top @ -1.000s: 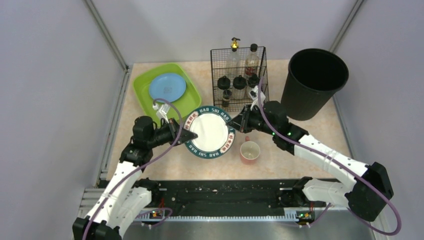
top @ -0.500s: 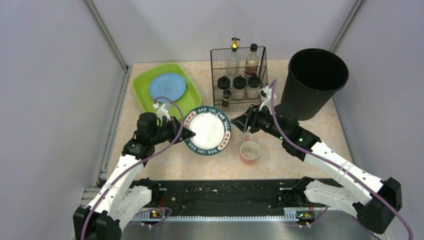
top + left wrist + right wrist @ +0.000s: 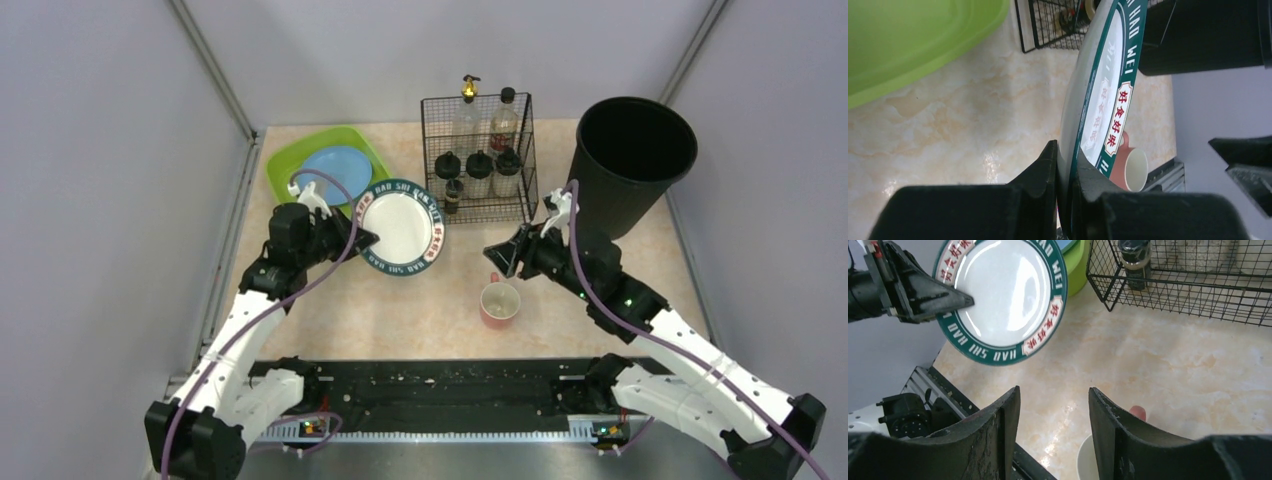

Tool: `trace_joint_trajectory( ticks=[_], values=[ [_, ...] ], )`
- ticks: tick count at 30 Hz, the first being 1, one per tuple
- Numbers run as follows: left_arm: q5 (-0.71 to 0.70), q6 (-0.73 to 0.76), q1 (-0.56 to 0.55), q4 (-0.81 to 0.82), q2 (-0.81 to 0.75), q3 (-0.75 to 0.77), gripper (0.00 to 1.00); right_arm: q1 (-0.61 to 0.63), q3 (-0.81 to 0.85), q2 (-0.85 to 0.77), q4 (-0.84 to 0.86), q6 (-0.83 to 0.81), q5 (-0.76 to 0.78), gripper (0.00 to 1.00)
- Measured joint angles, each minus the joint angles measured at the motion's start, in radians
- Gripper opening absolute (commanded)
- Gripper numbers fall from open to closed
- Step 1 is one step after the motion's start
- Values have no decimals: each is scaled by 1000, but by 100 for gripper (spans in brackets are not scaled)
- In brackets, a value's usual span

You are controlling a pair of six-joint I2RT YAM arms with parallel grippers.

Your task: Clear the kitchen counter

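Note:
The blue plate in the tub is outward of and below the white plate, so my left gripper will move outward, lower the white plate onto it and let go.
The kitchen counter [image 3: 400, 310] is beige-pink mottled laminate. My left gripper [image 3: 366, 238] is shut on the rim of a white plate with a green lettered border [image 3: 398, 226], held lifted and tilted beside the lime-green tub [image 3: 285, 170]. In the left wrist view the plate [image 3: 1103, 90] stands edge-on between the fingers [image 3: 1043, 165]. It also shows in the right wrist view [image 3: 998, 295]. My right gripper [image 3: 497, 252] is open and empty above the counter, just behind a pink mug [image 3: 499, 302]. The mug's rim shows at the right wrist view's bottom edge [image 3: 1085, 462].
A blue plate [image 3: 335, 168] lies in the green tub. A black wire rack [image 3: 478, 160] holds bottles and shakers at the back. A black bin [image 3: 627, 160] stands at the back right. A black rail strip [image 3: 440, 385] runs along the near edge.
My left gripper has carried the plate back-left toward the green tub. My right gripper has let go of the plate's right side and drawn back to the right.

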Motion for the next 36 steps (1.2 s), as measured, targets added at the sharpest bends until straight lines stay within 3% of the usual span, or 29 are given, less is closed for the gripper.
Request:
trace_joint_trajectory(
  ticks=[18,36],
  values=[
    [-31,-242,280,232,241,70,0,0,-65,-138,-106,-50,6,53],
    [-105,-397,386,391,534,157,0,0,-127,-253,-161,-62,-41,54]
  ],
)
